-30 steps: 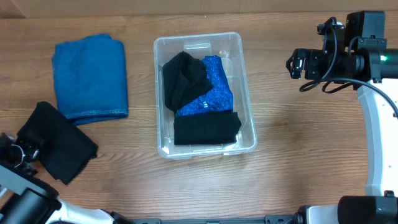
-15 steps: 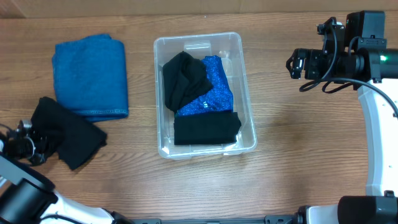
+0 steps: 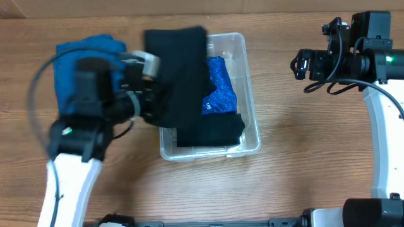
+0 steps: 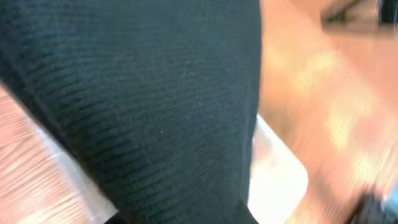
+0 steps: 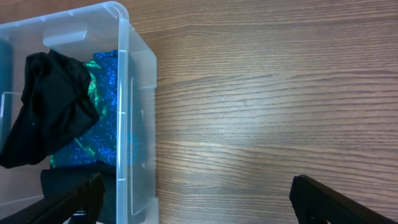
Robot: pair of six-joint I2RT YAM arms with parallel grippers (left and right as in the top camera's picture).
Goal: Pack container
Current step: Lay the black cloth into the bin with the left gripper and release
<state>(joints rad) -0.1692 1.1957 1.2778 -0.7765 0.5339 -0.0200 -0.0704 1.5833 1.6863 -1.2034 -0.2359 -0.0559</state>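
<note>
The ribbed cloth (image 3: 180,69) sticks out over the container's side. Next my left gripper will move down and to the right in the overhead view onto the folded black cloth (image 3: 218,131), then let go of the ribbed cloth.
The clear container (image 3: 250,140) stands mid-table, holding a blue patterned cloth (image 3: 222,94) and a folded black cloth (image 3: 218,131). My left gripper (image 3: 153,89) hovers at the container's left wall, shut on a black ribbed cloth (image 3: 180,69) that hangs over the bin's left half. That cloth fills the left wrist view (image 4: 143,106) and hides the fingers there. My right gripper (image 3: 300,65) is open, off to the container's right, with nothing in it. In the right wrist view the gripper (image 5: 196,205) is over bare wood beside the container (image 5: 134,93).
A folded blue towel (image 3: 68,66) lies at the far left of the wooden table, partly hidden by my left arm (image 3: 82,126). The right arm's white base (image 3: 385,126) stands along the right edge.
My left gripper shut on the black cloth at the front left, then lifted it and swung right, so it now hangs over the container. The right arm has not moved.
</note>
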